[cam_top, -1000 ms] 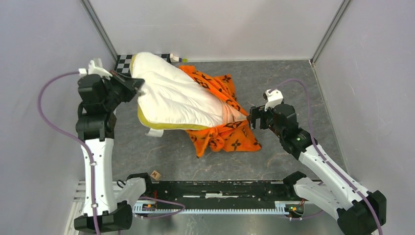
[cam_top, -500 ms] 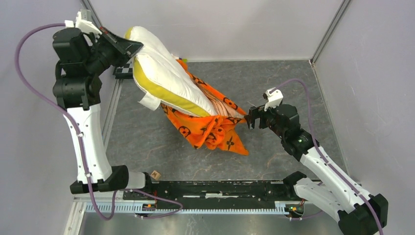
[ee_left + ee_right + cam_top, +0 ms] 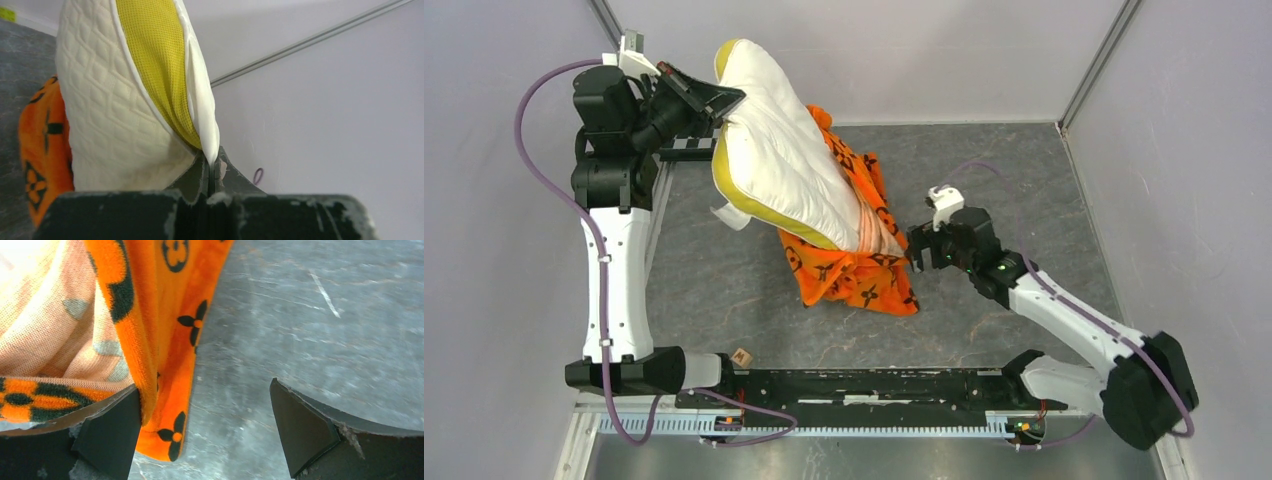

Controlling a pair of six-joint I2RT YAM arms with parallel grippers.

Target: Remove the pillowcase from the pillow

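Note:
The pillowcase (image 3: 849, 270) is still around the pillow's end, so I need to raise my left gripper, swing it right in the top view, lower it and release over bare floor by the pillowcase (image 3: 948, 302).
My left gripper (image 3: 716, 103) is raised at the back left and shut on the white edge of the pillow (image 3: 779, 160), which hangs tilted down to the right. In the left wrist view the pillow (image 3: 115, 110) shows its yellow-green band and its seam is pinched between my closed fingers (image 3: 212, 167). The orange pillowcase (image 3: 849, 270) still wraps the pillow's lower end and bunches on the floor. My right gripper (image 3: 916, 252) is open right beside the pillowcase's right edge. In the right wrist view the pillowcase (image 3: 150, 340) drapes over the left finger (image 3: 107, 435), and the gap between the fingers (image 3: 207, 427) holds only a hanging fold.
A small wooden cube (image 3: 742, 357) lies near the front rail. A checkerboard marker (image 3: 686, 150) sits at the back left under the left arm. Grey walls close in the back and sides of the grey floor (image 3: 1004, 170).
My left gripper has lifted the pillow up and back, and the pillow has swung more upright. My right gripper has moved left toward the pillowcase, which has bunched lower on the pillow.

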